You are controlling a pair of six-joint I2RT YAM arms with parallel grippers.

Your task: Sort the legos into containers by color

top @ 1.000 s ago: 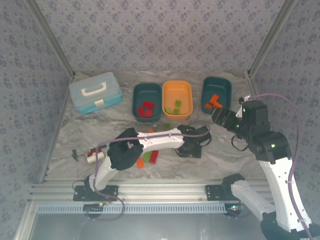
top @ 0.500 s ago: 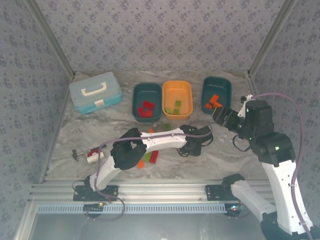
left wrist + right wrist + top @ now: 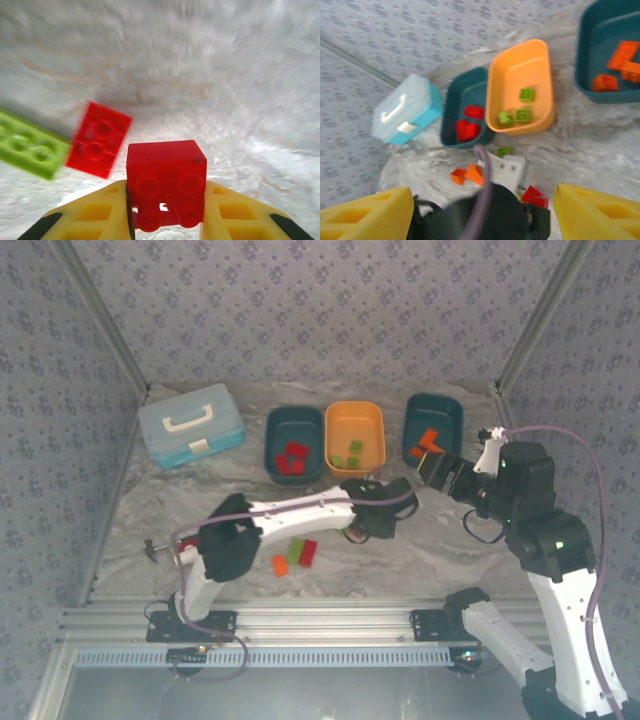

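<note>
The held lego is red like the legos in the left teal tub, so next my left gripper will need to move outward over that tub and lower to release it.
My left gripper [image 3: 166,202] is shut on a square red lego [image 3: 165,172], held between its yellow fingers just above the marble table. A flat red lego [image 3: 98,139] and a green one [image 3: 30,145] lie to its left. From above, the left gripper [image 3: 360,523] hovers mid-table, near loose orange [image 3: 280,565], green [image 3: 295,552] and red [image 3: 308,552] legos. At the back stand three containers: a teal tub [image 3: 295,430] with red legos, an orange tub [image 3: 355,425] with green ones, and a teal tub [image 3: 433,412] with orange ones. My right gripper [image 3: 432,472] is open and empty, in front of that tub.
A light blue lidded case [image 3: 190,425] stands at the back left. A small white cylinder with a red end [image 3: 186,552] lies at the left front. Patterned walls close in the table on three sides. In the right wrist view the left arm's dark wrist [image 3: 485,215] sits below the open right gripper [image 3: 481,200].
My left gripper has shut on the red lego and risen, moving back and to the left; its elbow swung left. The right arm edged slightly back, still open.
</note>
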